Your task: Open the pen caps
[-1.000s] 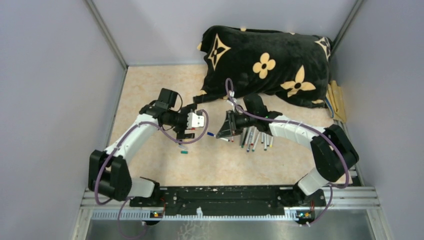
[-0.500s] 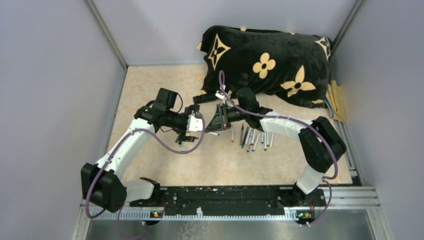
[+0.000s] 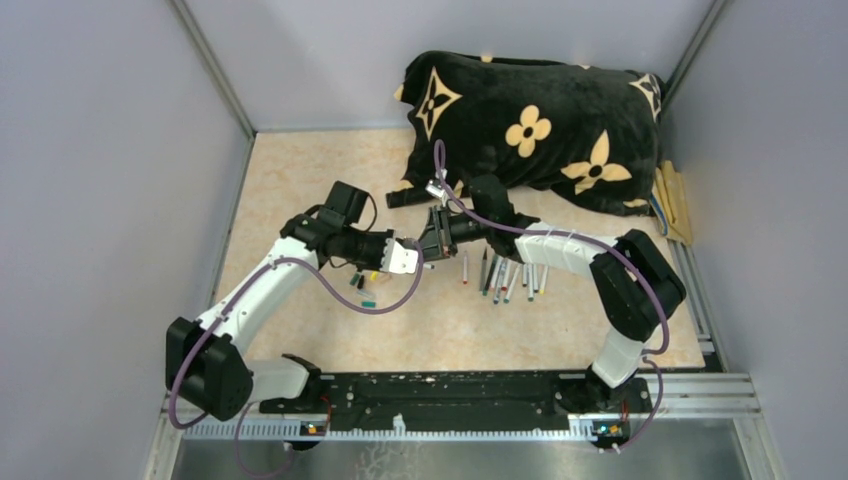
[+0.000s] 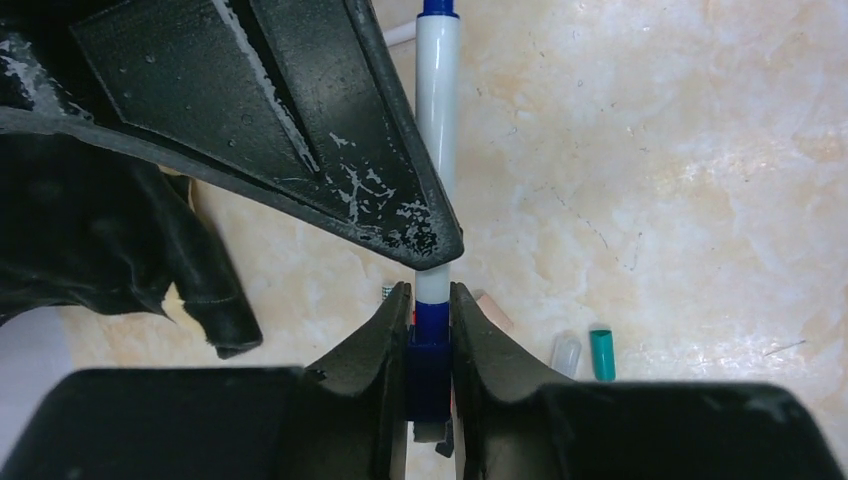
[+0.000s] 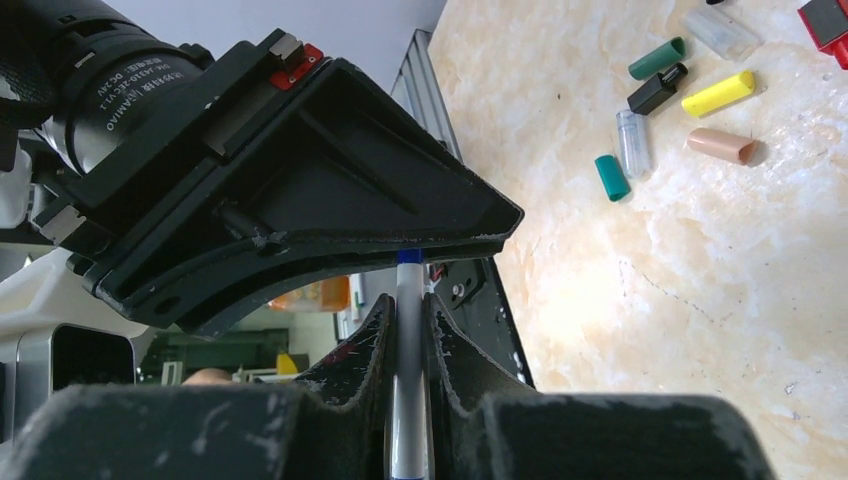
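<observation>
The row's nearest pen is below my right gripper and to its right in the top view, so I will lower it that way and free the pen's white body alongside.
A pen with a white barrel point(image 5: 408, 330) is held between the two arms above the table. My right gripper point(image 5: 408, 305) is shut on the barrel. My left gripper point(image 4: 430, 295) is shut on the pen's blue cap point(image 4: 430, 345), which sits on the barrel's end point(image 4: 437, 100). In the top view the left gripper point(image 3: 405, 258) and right gripper point(image 3: 432, 240) meet tip to tip. Several more pens point(image 3: 505, 275) lie in a row to the right. Loose caps lie under the left arm: teal point(image 5: 611, 177), clear point(image 5: 632, 143), yellow point(image 5: 718, 93), black point(image 5: 657, 88) and green point(image 5: 657, 58).
A black pillow with tan flowers point(image 3: 530, 125) fills the back right of the table, close behind the right arm. Grey walls close in both sides. A tan cap point(image 5: 720, 145) lies among the loose ones.
My right arm swung left with the pen. My left gripper moved right to meet it and went from wide open to shut on the blue cap.
</observation>
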`<state>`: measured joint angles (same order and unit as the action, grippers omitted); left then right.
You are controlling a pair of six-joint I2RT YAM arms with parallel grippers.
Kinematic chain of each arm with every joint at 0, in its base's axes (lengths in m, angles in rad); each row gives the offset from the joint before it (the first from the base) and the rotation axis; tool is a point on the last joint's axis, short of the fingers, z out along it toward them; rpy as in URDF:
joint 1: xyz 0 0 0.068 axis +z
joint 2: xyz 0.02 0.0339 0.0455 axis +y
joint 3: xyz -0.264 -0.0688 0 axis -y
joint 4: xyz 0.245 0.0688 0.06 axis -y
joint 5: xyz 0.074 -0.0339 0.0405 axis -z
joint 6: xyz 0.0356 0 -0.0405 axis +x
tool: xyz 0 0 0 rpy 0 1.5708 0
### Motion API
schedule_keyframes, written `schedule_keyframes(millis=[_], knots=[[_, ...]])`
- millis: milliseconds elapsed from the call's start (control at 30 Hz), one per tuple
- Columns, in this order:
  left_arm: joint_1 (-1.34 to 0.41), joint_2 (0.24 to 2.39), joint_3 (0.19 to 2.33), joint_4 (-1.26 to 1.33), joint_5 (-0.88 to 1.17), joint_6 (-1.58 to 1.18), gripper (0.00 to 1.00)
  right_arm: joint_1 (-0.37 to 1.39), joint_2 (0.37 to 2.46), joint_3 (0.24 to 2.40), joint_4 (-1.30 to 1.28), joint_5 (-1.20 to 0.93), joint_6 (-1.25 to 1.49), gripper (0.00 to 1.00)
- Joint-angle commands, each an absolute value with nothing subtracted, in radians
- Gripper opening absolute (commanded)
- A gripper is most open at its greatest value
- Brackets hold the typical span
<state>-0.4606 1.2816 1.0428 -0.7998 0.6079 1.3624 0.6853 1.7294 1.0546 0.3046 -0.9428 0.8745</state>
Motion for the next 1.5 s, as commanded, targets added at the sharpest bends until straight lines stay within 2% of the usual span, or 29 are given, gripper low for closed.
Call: schedule_keyframes(millis=[0, 33, 133, 233, 333, 400, 467, 733, 1200, 1300, 1467], knots=[[-0.466, 1.246, 1.013, -0.746, 0.568, 1.386, 0.18, 0.693, 1.716, 1.049, 0.347, -0.967, 0.864, 0.00], [-0.466, 1.243, 1.016, -0.740, 0.568, 1.385, 0.14, 0.695, 1.717, 1.046, 0.349, -0.967, 0.864, 0.01], [-0.468, 1.248, 1.032, -0.744, 0.576, 1.384, 0.10, 0.716, 1.724, 1.050, 0.346, -0.955, 0.858, 0.18], [-0.472, 1.256, 1.041, -0.750, 0.576, 1.384, 0.09, 0.741, 1.746, 1.067, 0.353, -0.951, 0.860, 0.20], [-0.473, 1.257, 1.042, -0.756, 0.570, 1.388, 0.07, 0.741, 1.745, 1.066, 0.364, -0.942, 0.874, 0.11], [-0.473, 1.253, 1.036, -0.761, 0.558, 1.401, 0.06, 0.737, 1.733, 1.061, 0.349, -0.932, 0.866, 0.00], [-0.473, 1.252, 1.026, -0.757, 0.533, 1.415, 0.00, 0.727, 1.712, 1.047, 0.329, -0.916, 0.853, 0.00], [-0.468, 1.275, 0.967, -0.670, 0.343, 1.438, 0.00, 0.698, 1.579, 0.967, 0.101, -0.848, 0.700, 0.00], [-0.414, 1.376, 0.997, -0.611, 0.267, 1.442, 0.00, 0.648, 1.368, 0.844, -0.135, -0.729, 0.556, 0.00], [-0.414, 1.386, 1.004, -0.596, 0.317, 1.384, 0.00, 0.648, 1.346, 0.860, -0.174, -0.583, 0.525, 0.00], [-0.414, 1.459, 1.010, -0.548, 0.403, 1.249, 0.00, 0.648, 1.287, 0.796, -0.108, -0.147, 0.586, 0.00]])
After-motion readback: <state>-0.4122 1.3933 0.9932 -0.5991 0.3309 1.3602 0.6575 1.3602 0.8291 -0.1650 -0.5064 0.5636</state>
